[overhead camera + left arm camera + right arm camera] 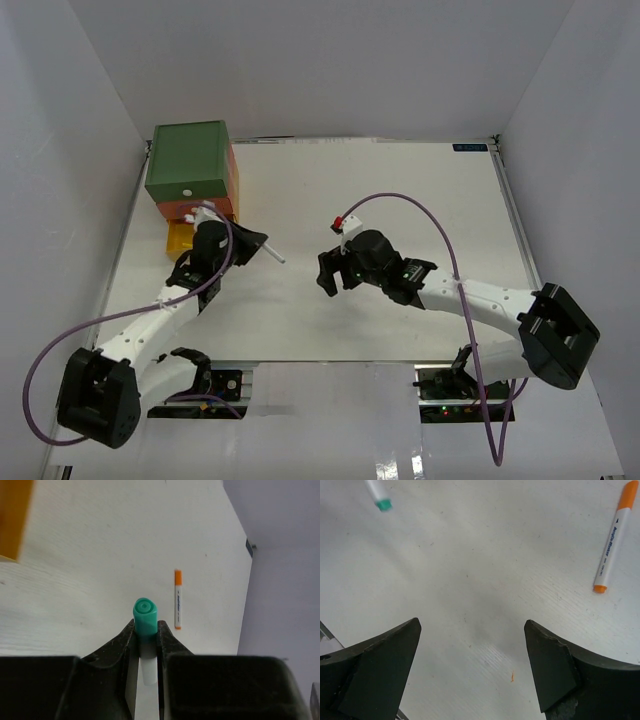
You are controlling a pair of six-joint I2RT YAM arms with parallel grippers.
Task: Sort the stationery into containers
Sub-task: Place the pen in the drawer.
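Next I need to move my left gripper over the yellow container's open part to release the green-capped marker (145, 611), as that part of the container lies to the gripper's left in the top view.
A white pen with a green cap (145, 611) is pinched between the jaws of my left gripper (146, 626), which is shut on it. From above, that gripper (258, 244) hovers just right of the containers (187, 160), and the pen (274, 255) sticks out toward the table's middle. The containers are stacked: green on top, orange (233, 188) below it, yellow (178, 238) at the bottom, jutting forward. My right gripper (472, 650) stands wide open over bare table, nothing between its fingers. An orange-capped white marker (612, 540) lies flat beyond it.
The same orange marker (177, 599) lies on the table ahead of the left gripper. A green pen tip (380, 497) shows at the top left of the right wrist view. White walls enclose the table on three sides. The right gripper (335, 278) sits near the table's middle.
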